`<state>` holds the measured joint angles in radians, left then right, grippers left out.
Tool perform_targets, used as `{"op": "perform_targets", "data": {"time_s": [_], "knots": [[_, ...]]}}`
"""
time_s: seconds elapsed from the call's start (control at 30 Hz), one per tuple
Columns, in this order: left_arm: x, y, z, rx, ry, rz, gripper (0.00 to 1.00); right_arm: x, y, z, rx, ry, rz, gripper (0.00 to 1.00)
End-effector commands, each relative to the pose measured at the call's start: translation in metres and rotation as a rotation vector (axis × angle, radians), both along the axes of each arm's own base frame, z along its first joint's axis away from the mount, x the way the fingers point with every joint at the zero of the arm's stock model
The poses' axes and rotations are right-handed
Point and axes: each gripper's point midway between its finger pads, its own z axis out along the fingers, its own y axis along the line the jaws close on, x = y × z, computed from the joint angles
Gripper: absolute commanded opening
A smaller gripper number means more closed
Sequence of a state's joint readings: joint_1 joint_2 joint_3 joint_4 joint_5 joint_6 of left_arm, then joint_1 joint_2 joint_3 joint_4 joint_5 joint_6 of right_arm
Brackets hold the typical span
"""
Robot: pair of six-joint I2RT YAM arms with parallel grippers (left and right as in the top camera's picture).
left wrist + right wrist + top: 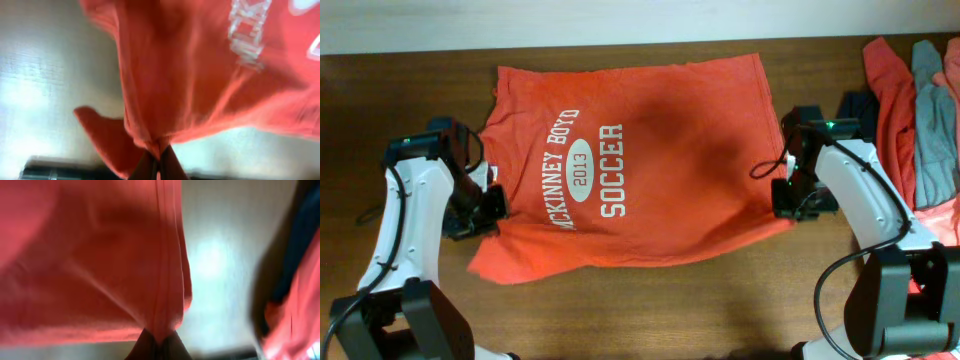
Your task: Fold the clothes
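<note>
I should next move the pinched corner outward with my right gripper onto the middle of the hemmed edge (pixel 769 145) (pixel 167 230) and let it go, because the shirt lies unfolded.
An orange-red T-shirt (pixel 640 160) with white "MCKINNEY BOYD 2013 SOCCER" lettering lies spread across the wooden table, lettering facing up. My left gripper (pixel 490 205) is shut on the shirt's left edge near the sleeve; in the left wrist view the cloth (pixel 190 75) bunches into the closed left gripper (pixel 159 161). My right gripper (pixel 788 200) is shut on the shirt's right hem; in the right wrist view the hemmed edge (pixel 167 255) runs down into the pinched right gripper (pixel 159 342). The cloth rises toward both grips.
A pile of other clothes sits at the table's right end: a red garment (pixel 892 110), a grey-blue one (pixel 932 110), a dark navy one (pixel 855 105) and a pink one (pixel 950 215). A white wall band (pixel 620 20) borders the far table edge.
</note>
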<state>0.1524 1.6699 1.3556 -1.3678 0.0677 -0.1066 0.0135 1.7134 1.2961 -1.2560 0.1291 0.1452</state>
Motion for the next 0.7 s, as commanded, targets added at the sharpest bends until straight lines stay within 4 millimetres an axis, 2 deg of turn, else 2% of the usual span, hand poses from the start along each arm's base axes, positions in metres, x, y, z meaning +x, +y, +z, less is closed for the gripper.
{"op": "perform_targets", "data": {"time_s": [0.0, 0.1, 0.3, 0.5, 0.67], "knots": [[0.025, -0.003, 0.005, -0.021, -0.123, 0.028, 0.0, 0.025, -0.002, 0.004, 0.006, -0.123, 0.0, 0.04], [0.046, 0.0, 0.006, -0.009, -0.204, 0.06, 0.0, 0.05, -0.002, 0.006, 0.006, -0.222, 0.002, 0.04], [0.081, 0.005, 0.01, 0.008, -0.346, 0.062, 0.0, 0.085, -0.002, 0.012, 0.003, -0.367, 0.009, 0.06], [0.095, 0.008, 0.008, 0.013, -0.385, 0.061, 0.0, 0.109, -0.002, 0.019, 0.0, -0.463, 0.032, 0.07], [0.105, 0.009, 0.002, 0.015, -0.405, 0.061, 0.0, 0.123, -0.002, 0.02, 0.0, -0.513, 0.032, 0.13]]}}
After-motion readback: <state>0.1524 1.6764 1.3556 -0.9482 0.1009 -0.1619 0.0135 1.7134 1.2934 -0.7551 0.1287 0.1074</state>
